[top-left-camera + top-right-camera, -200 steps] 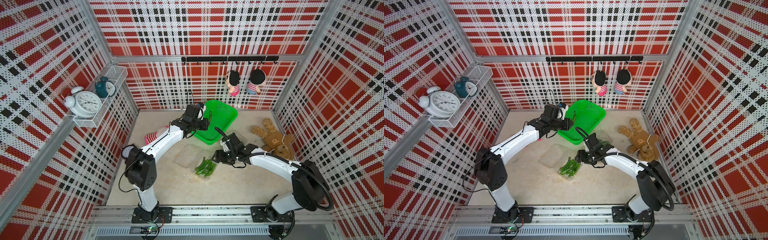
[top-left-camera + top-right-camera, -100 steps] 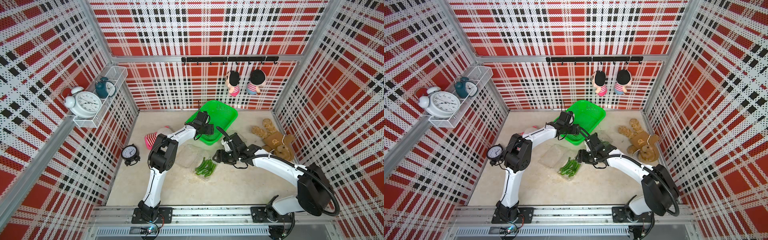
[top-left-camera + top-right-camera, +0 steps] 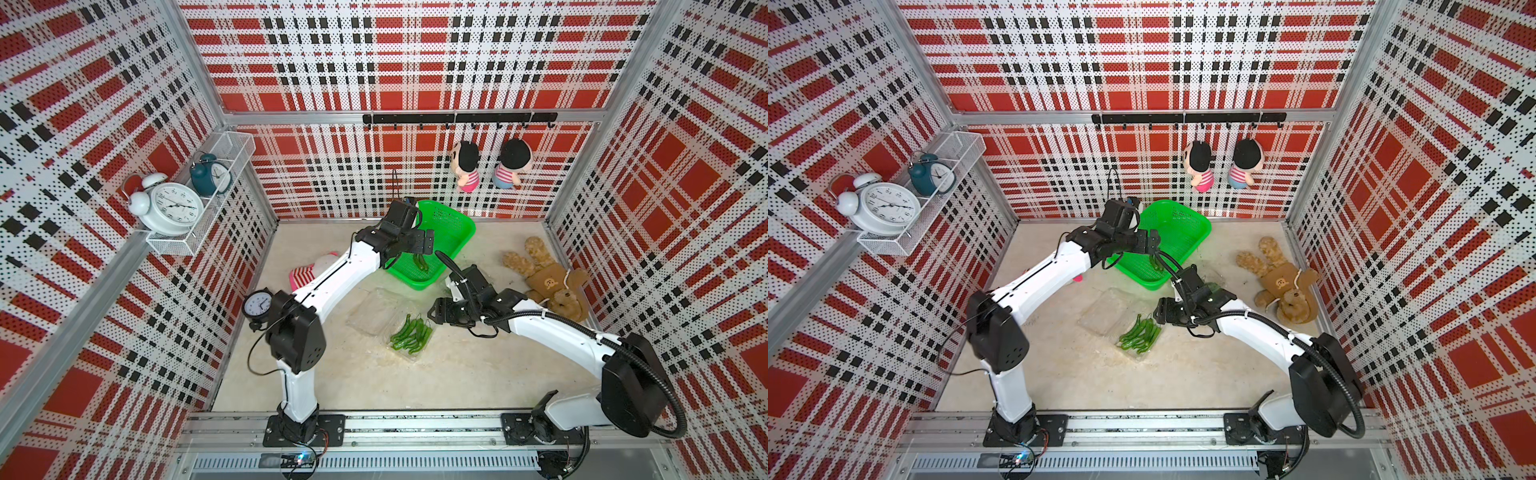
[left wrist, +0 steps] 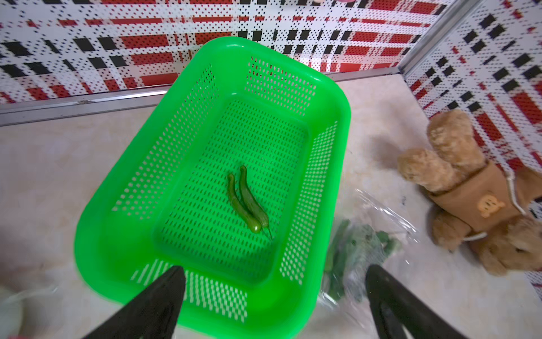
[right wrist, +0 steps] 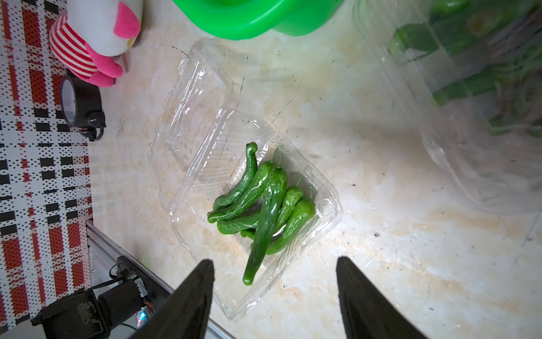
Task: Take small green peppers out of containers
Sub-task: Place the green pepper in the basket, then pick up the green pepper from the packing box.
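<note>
The long pepper's tip (image 3: 414, 351) sticks out farther than the others, back from my left gripper and below it. My left gripper needs to move back and down onto it next.
An open clear container (image 5: 330, 210) sits mid-table, its lid (image 5: 193, 97) folded back, holding several small green peppers (image 5: 264, 202) (image 3: 409, 332) (image 3: 1138, 333). My right gripper (image 5: 274, 264) (image 3: 434, 311) hovers open beside it; one long pepper's tip points into the gap, untouched. My left gripper (image 4: 272, 273) (image 3: 428, 245) stands open and empty over the near end of the green basket (image 4: 337, 102). Two peppers (image 4: 247, 202) (image 3: 420, 262) lie on the basket floor. A second container (image 4: 363, 249) (image 5: 484, 88) with peppers lies beside the basket, mostly hidden under my right arm in both top views.
A brown teddy bear (image 3: 548, 282) lies at the right wall. A striped pink doll (image 5: 96, 35) and a small black clock (image 5: 79, 102) sit at the left. Two dolls (image 3: 467, 166) hang on the back wall; alarm clocks stand on a wall shelf (image 3: 174, 245).
My left gripper went from shut to wide open as it moved over the basket, and two peppers now lie on the basket floor. The right arm has barely moved.
</note>
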Robot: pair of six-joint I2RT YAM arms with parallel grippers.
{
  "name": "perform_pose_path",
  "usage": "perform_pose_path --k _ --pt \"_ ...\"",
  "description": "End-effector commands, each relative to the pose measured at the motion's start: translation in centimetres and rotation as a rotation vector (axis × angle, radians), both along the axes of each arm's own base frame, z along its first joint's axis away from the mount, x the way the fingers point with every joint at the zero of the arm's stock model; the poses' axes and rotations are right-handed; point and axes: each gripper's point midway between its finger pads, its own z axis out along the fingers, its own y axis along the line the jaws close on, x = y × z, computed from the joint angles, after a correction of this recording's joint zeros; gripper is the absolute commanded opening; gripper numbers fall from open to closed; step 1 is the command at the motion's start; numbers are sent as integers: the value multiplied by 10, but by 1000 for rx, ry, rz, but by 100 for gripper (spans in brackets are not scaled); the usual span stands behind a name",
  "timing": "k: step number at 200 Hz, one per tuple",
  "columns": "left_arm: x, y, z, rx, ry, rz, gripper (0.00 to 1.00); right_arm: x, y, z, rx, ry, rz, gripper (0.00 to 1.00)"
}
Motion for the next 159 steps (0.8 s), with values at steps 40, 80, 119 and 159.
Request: perform_pose_path --k 40,80,119,159 --pt "-161 10 -91 67 450 -43 90 21 -22 3 17 -48 -86 70" --pt "-196 3 -138 114 535 -62 79 23 -24 -1 14 -39 -88 70" --pt "-193 -3 -166 154 547 -84 66 11 -31 -8 25 -19 -108 70" --pt "-195 -18 -185 208 563 -155 54 1 -37 -13 35 -9 -125 70"
